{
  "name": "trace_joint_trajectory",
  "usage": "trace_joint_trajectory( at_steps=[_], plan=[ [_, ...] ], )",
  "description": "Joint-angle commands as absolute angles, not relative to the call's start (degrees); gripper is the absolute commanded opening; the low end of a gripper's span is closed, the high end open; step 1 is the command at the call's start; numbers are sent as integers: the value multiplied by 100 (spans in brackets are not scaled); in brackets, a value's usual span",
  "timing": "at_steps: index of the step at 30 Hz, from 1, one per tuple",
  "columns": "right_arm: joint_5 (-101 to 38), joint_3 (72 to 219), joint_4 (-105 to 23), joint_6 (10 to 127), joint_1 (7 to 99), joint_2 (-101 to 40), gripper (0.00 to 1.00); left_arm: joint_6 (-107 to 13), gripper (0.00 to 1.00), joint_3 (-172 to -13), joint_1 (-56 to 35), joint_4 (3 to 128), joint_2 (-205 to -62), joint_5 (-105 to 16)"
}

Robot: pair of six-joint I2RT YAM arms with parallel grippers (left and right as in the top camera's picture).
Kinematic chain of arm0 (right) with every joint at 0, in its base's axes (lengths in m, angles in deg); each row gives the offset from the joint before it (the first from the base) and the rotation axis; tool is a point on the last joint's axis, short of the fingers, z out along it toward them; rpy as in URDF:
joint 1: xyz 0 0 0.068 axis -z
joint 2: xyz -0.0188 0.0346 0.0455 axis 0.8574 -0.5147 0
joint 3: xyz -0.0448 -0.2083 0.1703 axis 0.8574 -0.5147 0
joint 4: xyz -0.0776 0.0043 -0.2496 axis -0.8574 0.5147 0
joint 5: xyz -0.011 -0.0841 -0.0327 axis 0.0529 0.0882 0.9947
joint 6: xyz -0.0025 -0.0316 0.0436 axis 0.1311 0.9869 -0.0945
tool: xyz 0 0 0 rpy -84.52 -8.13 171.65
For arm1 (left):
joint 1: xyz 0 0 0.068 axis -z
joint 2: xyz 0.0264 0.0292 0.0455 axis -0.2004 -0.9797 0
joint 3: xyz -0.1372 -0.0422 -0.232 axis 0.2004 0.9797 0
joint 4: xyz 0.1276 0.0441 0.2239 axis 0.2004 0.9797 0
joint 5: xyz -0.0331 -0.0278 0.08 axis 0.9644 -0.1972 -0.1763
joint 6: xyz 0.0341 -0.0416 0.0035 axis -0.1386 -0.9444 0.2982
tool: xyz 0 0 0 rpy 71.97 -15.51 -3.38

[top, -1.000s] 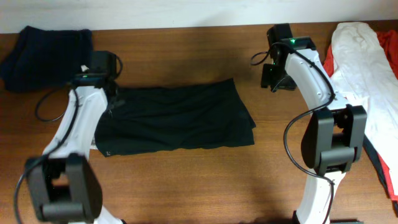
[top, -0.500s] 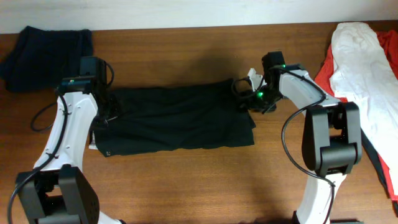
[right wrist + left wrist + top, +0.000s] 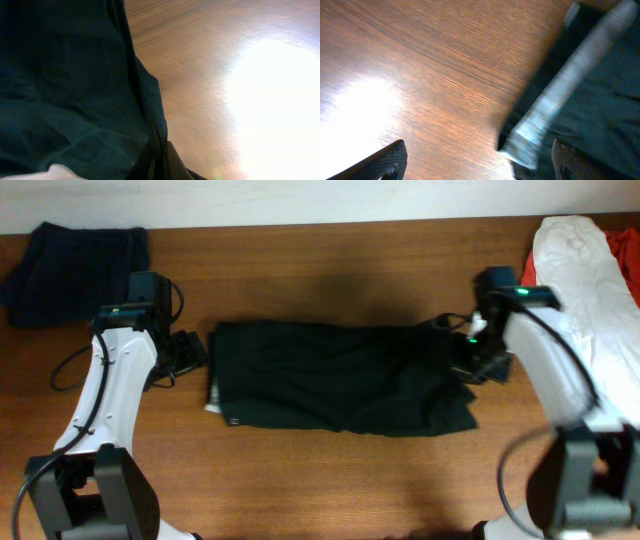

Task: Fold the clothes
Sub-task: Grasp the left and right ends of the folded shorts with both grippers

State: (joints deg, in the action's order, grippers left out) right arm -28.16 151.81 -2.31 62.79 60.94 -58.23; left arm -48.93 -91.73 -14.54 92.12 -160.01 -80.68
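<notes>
One open finger of my left gripper is still over bare wood, outside the grey band, so my left gripper will move down and toward the garment, onto that banded edge.
The clothes, a wrinkled black garment, lie flat across the middle of the table. A light grey inner band shows at their left edge, blurred in the left wrist view. My left gripper stands open just left of that edge; one finger is over bare wood and the other over the cloth. My right gripper is at the garment's right end. In the right wrist view its fingers are shut on the dark edge of the clothes.
A navy-blue folded garment lies at the back left corner. A white garment and a red one lie along the right side. Bare wooden table shows in front.
The right gripper shut on the garment's right edge and pulled the whole garment to the right. The left gripper opened, let go of the left edge and stayed in place.
</notes>
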Motion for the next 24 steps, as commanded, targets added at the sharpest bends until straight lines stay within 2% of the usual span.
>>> trace_joint_trajectory(
  at_steps=[1,3,4,5,6,10,15,21,22,24],
  plan=[
    [-2361,15176,55,6322,6319,-5224,4,-3803,93,-9125,-1461,9041,-16017,-6849],
    [-2359,15176,252,6443,6306,-5174,26,-3514,99,-9125,-1461,8847,-16043,-6237],
    [-2328,15176,320,6443,6306,-5194,53,-3446,99,-9125,-1461,8803,-16078,-6075],
    [-2276,15176,353,6440,6308,-5202,88,-3320,99,-9125,-1461,8768,-16156,-5841],
    [-2278,15176,344,6440,6308,-5200,99,-3138,99,-9125,-1461,8757,-16235,-5629],
    [-2280,15176,351,6443,6306,-5202,99,-2797,99,-9125,-1461,8506,-16871,-5364],
    [-2278,15176,348,6443,6306,-5202,99,-1940,99,-9125,-1461,8150,-17791,-4114],
    [-2282,15176,324,6443,6306,-5202,99,-1929,99,-9125,-1459,7995,-18502,-3539],
    [-2282,15176,322,6440,6306,-5202,99,-1932,95,-9125,-1456,8012,-18552,-3542],
    [-2344,15176,287,6440,6306,-5202,99,-1978,68,-9125,-1413,8036,-18626,-3544]
  ],
)
